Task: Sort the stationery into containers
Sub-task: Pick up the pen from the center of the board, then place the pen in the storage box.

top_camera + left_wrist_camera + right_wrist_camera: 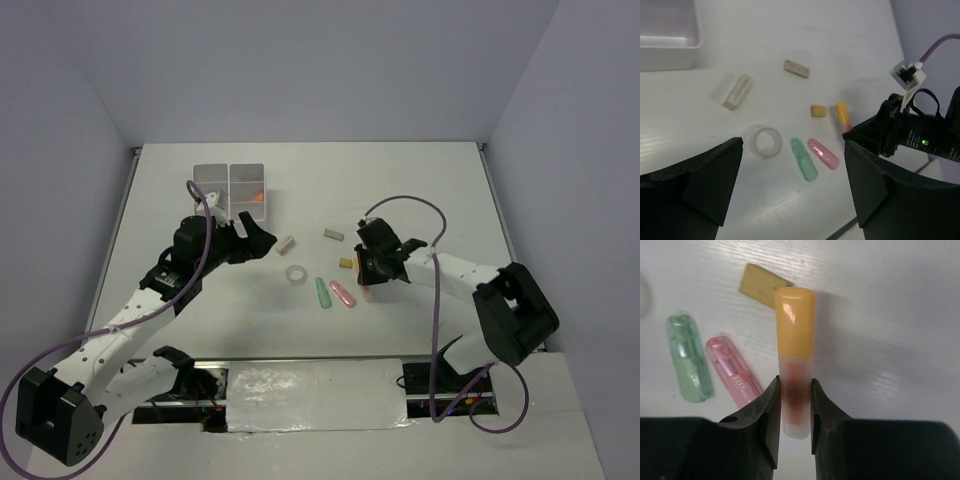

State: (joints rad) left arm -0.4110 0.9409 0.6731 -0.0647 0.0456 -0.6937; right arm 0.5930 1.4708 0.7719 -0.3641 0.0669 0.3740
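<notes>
I should move my left gripper across toward the right gripper and onto the marker's orange cap (357, 263) (842, 112) next, because the right gripper's fingers cover only the marker's clear end.
My right gripper (795, 390) is shut on the clear end of the orange marker (795, 325), with a finger pressed against each side. The marker's orange cap points away from the gripper, toward a small yellow block (762, 286). The pink marker (732, 370) and green marker (687, 357) lie just to its left on the table. The clear tape ring (296, 273) lies left of them. My left gripper (792, 150) hovers open and empty to the left of the ring and markers, near the white organiser box (212, 168).
A beige block (285, 243) and a grey block (333, 235) lie between the box and the right gripper (366, 285). An orange item (259, 197) sits in one right-hand compartment of the box. The left arm reaches across the left half of the table.
</notes>
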